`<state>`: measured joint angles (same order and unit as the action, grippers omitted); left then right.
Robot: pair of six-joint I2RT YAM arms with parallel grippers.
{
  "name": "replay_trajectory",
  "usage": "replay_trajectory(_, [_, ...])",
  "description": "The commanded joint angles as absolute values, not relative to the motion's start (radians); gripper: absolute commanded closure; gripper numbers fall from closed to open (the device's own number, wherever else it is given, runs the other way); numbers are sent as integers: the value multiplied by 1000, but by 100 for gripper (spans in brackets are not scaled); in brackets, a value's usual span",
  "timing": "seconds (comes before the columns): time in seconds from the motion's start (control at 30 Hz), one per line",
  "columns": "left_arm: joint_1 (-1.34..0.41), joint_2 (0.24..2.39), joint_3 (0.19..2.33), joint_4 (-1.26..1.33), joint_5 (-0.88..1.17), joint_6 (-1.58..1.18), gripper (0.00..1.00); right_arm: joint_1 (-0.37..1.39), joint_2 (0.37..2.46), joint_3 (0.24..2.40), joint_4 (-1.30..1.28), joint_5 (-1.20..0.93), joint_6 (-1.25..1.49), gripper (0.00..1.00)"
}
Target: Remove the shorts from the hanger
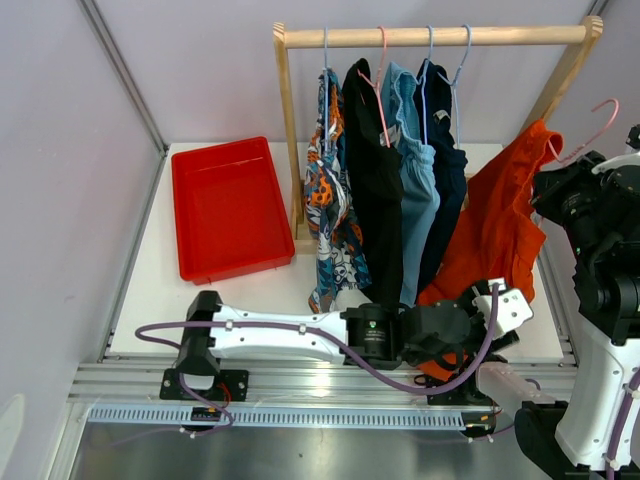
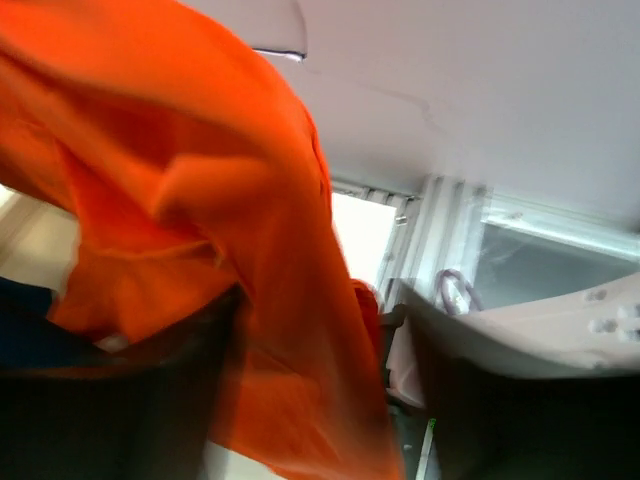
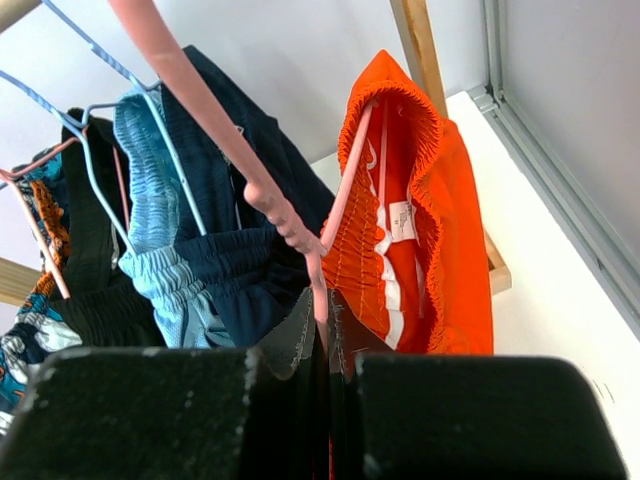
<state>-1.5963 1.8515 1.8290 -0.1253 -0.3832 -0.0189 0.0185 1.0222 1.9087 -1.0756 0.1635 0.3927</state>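
Note:
The pink hanger is off the rod, so the right gripper moves outward next, lowers the hook onto the bare rod past the navy shorts and releases it.
The orange shorts [image 1: 497,225] hang on a pink hanger [image 1: 598,118] that is off the rod, at the right. My right gripper [image 1: 562,170] is shut on that hanger's wire [image 3: 322,290]; the orange waistband [image 3: 415,210] shows just past the fingertips [image 3: 328,335]. My left gripper [image 1: 455,338] is low at the shorts' hem, with orange fabric [image 2: 290,330] bunched and filling the gap between its fingers [image 2: 120,400]; that view is blurred. The patterned [image 1: 330,200], black [image 1: 375,180], light blue [image 1: 415,175] and navy shorts [image 1: 447,165] hang on the rod.
The wooden rack's rod [image 1: 500,36] spans the back, its posts at left and right [image 3: 418,50]. A red tray [image 1: 228,205] lies on the table at the left. Walls close in on both sides. The right arm's body [image 1: 605,300] stands at the right edge.

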Motion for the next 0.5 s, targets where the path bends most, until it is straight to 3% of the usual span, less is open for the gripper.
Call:
replay_trajectory(0.0, [-1586, 1876, 1855, -46, -414, 21, 60, 25, 1020, 1939, -1020, 138, 411, 100])
replay_trajectory(0.03, [-1583, 1881, 1856, -46, -422, 17, 73, 25, 1023, 1933, -1019, 137, 411, 100])
replay_trajectory(0.07, [-1585, 1881, 1856, -55, -436, 15, 97, 25, 1026, 1933, -1017, 137, 410, 100])
replay_trajectory(0.23, [-1643, 1746, 1743, -18, -529, 23, 100, 25, 1051, 1927, -1005, 153, 397, 100])
replay_trajectory(0.47, [-1905, 1569, 1331, 55, -696, -112, 100, 25, 1140, 2017, -1003, 190, 371, 100])
